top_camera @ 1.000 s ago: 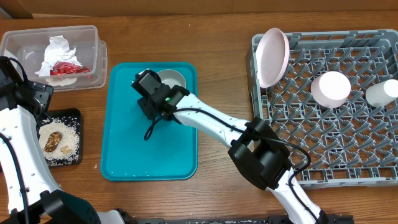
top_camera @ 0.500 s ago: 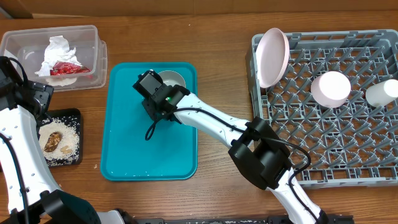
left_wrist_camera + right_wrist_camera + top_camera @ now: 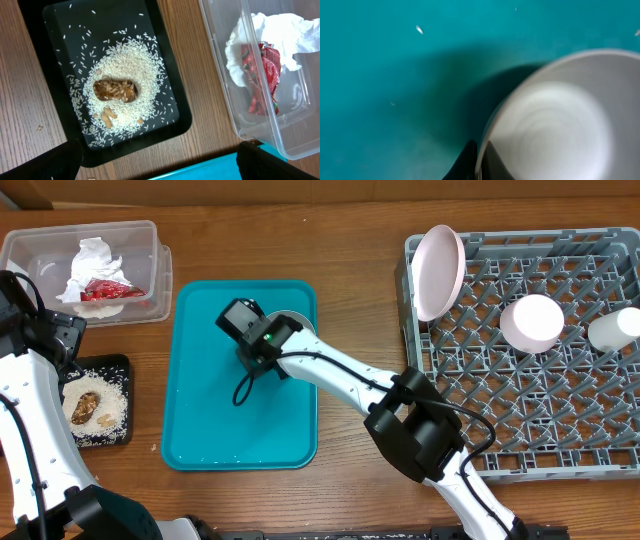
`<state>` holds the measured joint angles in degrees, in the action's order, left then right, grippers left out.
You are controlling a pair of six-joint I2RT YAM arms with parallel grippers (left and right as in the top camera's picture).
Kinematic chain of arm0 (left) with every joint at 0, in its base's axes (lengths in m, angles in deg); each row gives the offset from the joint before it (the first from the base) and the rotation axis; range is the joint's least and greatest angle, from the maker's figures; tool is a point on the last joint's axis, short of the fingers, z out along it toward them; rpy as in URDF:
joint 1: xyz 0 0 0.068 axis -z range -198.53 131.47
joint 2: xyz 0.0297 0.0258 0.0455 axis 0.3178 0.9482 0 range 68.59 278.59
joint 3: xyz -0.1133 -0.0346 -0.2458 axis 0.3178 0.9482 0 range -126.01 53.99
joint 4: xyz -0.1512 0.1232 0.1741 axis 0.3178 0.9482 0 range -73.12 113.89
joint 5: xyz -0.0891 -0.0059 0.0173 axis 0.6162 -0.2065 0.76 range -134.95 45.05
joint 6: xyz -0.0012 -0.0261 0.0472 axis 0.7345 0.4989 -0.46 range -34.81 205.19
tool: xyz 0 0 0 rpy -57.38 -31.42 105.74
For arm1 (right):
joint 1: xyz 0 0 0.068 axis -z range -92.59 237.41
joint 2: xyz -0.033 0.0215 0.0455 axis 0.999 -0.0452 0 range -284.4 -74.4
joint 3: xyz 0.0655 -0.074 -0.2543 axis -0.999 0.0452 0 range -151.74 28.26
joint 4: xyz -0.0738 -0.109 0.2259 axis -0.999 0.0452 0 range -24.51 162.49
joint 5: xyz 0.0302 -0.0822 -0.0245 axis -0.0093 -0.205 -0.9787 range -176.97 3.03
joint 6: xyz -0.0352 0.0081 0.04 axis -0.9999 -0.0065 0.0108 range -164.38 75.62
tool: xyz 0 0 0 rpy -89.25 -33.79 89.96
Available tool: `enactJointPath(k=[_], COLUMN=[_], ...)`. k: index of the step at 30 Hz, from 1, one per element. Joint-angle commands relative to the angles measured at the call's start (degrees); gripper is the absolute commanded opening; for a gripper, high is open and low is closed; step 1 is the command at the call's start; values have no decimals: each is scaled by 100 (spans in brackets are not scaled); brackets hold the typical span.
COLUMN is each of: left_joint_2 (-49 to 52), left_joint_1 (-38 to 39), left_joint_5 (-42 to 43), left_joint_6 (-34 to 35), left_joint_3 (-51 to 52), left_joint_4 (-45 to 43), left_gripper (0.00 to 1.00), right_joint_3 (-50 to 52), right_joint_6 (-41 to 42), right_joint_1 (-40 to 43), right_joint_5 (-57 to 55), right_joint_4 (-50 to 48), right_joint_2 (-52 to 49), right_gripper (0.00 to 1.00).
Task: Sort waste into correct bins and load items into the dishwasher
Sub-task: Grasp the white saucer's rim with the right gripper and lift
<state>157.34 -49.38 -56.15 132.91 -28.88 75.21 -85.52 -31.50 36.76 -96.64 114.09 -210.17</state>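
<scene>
My right gripper should next go up, move to its right in the overhead view over the empty dishwasher pegs nearer than the white dish, then tip and let go of the bowl.
My right gripper is over the back of the teal tray and hides most of the pale grey bowl. In the right wrist view its jaws are shut on the bowl's rim, one finger inside and one outside. My left gripper hangs open above the wood between the black tray and the clear tub. Rice and brown lumps lie in the black tray. The napkin and red wrapper lie in the tub.
The grey dish rack on the right holds the pinkish plate on edge, a white dish and a white cup. Stray rice grains dot the teal tray. The right arm stretches across from the rack's front left corner.
The right gripper's jaws have closed onto the bowl's rim. The gripper and bowl have shifted slightly right and toward the front. The left arm has not moved.
</scene>
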Motion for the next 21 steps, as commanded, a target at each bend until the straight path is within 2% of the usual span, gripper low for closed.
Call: enactJointPath(k=[1,9,11,17,21], left_joint_2=[39,39,39,39,39], left_joint_1=[13,13,13,13,13], left_joint_5=[-81,-81,-81,-81,-81], left_joint_6=[72,72,72,72,72], left_joint_3=[-9,-9,-9,-9,-9], left_joint_4=[-4,-7,-7,-7,-4], left_gripper=[100,100,100,100,100], right_joint_3=[-715,-2428,-2636,-2636,-2634], right_joint_6=[85,181,479,1185,1440], right_joint_1=[2,212,562,1899,3248], right_joint_5=[26,-234,-638,-651,-70], right_joint_4=[313,2122,2726,3858,4699], right_joint_2=[313,1300,1886,3121,3766], right_gripper=[4,4,4,4,4])
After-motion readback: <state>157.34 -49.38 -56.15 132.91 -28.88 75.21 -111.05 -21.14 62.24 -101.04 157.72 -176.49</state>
